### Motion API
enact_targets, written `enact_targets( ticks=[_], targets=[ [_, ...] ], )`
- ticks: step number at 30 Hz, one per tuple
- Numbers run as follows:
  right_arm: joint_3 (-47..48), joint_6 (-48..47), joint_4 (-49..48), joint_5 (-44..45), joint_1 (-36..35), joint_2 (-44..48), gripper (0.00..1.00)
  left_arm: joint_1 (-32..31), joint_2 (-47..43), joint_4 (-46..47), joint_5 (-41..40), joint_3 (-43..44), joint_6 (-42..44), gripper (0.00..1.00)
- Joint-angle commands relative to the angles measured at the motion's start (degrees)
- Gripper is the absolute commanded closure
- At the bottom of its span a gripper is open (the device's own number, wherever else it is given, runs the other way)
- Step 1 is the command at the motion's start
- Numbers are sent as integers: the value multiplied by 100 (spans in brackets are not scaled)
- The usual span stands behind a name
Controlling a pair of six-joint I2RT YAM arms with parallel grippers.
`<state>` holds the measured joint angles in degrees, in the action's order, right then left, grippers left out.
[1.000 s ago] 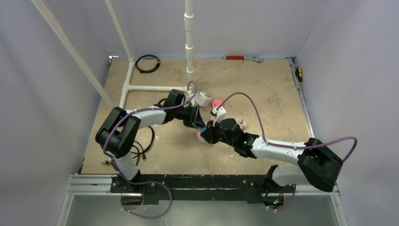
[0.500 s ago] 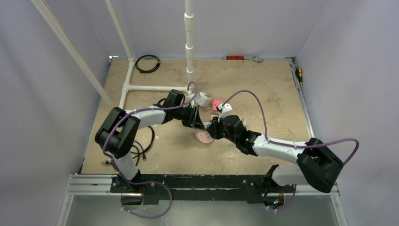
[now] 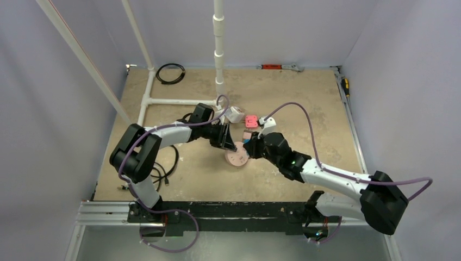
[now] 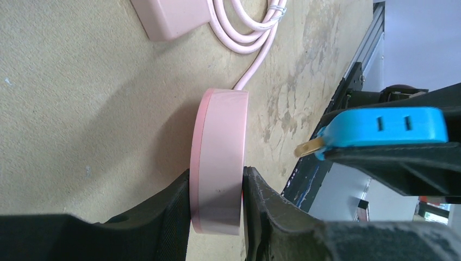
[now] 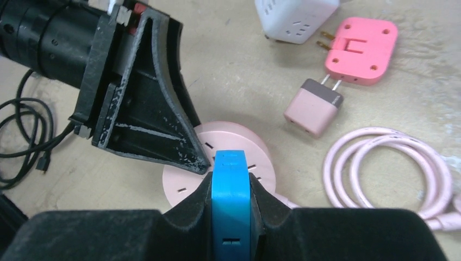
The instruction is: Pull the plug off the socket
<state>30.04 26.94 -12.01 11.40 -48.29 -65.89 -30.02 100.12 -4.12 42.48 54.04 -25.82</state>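
Observation:
The plug is already off the socket, so my right gripper should next move it outward and let it go, because bare table by the white power cube is outward of the gripper.
The socket (image 3: 237, 158), a flat round pale-pink disc with slots, is held up off the table by my left gripper; it also shows in the left wrist view (image 4: 218, 163) and in the right wrist view (image 5: 185, 174). My left gripper (image 3: 231, 145) (image 4: 216, 209) is shut on the socket's rim. My right gripper (image 3: 251, 147) (image 5: 231, 187) is shut on a blue plug (image 5: 230, 206), held above and clear of the socket. In the left wrist view the blue plug (image 4: 380, 126) shows a brass prong free in the air. The socket's coiled pink cord (image 5: 388, 168) lies to the right.
A small square pink plug (image 5: 314, 105), a bright pink adapter (image 5: 361, 50) and a white power cube (image 5: 293, 16) lie just behind the socket. A white pipe frame (image 3: 179, 101) stands at back left. Black cables (image 3: 166, 168) lie near the left arm.
My right gripper has lifted up and to the right with the blue plug, off the socket's face. The socket has been uncovered. The left gripper has held still on the rim.

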Motion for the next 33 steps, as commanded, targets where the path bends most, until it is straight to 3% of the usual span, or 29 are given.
enact_targets(
  ticks=[1, 12, 26, 33],
  targets=[
    [597, -124, 585, 481, 119, 155, 100, 42, -182, -356, -341, -113, 247, 100],
    [1651, -376, 476, -689, 1236, -985, 100, -39, -868, -453, -98, -1239, 237, 100],
    [2548, -276, 559, -1131, 1556, -2544, 100, -662, -742, -847, -318, -1059, 534, 100],
    [2721, -206, 505, -1331, 1741, -3104, 95, -698, -754, -1111, -806, -963, 616, 78]
  ],
)
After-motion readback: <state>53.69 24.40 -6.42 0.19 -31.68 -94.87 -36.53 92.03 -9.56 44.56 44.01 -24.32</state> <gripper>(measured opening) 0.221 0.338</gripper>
